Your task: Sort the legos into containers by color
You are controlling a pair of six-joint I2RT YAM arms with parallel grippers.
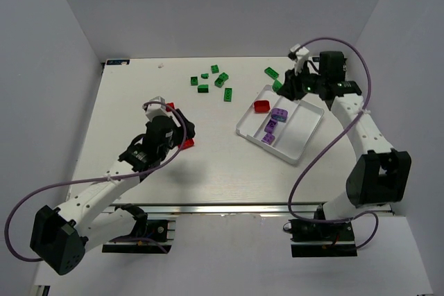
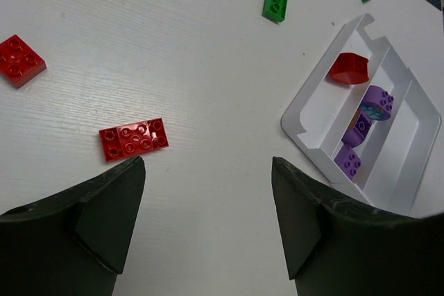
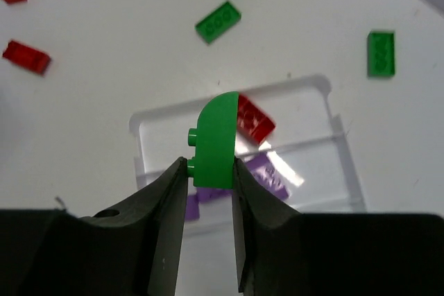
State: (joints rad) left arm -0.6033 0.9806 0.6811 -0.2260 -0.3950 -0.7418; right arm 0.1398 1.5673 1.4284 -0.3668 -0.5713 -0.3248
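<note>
The tray's section beside the purple legos is still empty, so my right gripper will next move back and down into it to release the rounded green lego.
My right gripper (image 3: 208, 169) is shut on a rounded green lego (image 3: 216, 140) and holds it above the white tray (image 3: 139, 127). In the top view this gripper (image 1: 286, 88) is over the tray's far corner (image 1: 305, 119). One compartment holds a red lego (image 1: 261, 107), and the middle one holds three purple legos (image 1: 270, 127). My left gripper (image 2: 208, 164) is open and empty, well above the table, with a flat red lego (image 2: 133, 138) just beyond its left finger's tip. In the top view it (image 1: 186, 129) is left of the tray.
Several green legos (image 1: 211, 81) lie at the back middle of the table, one more (image 1: 271, 72) near the tray's far corner. Red legos (image 2: 21, 59) lie around my left gripper, one (image 1: 170, 107) behind it. White walls close in the table.
</note>
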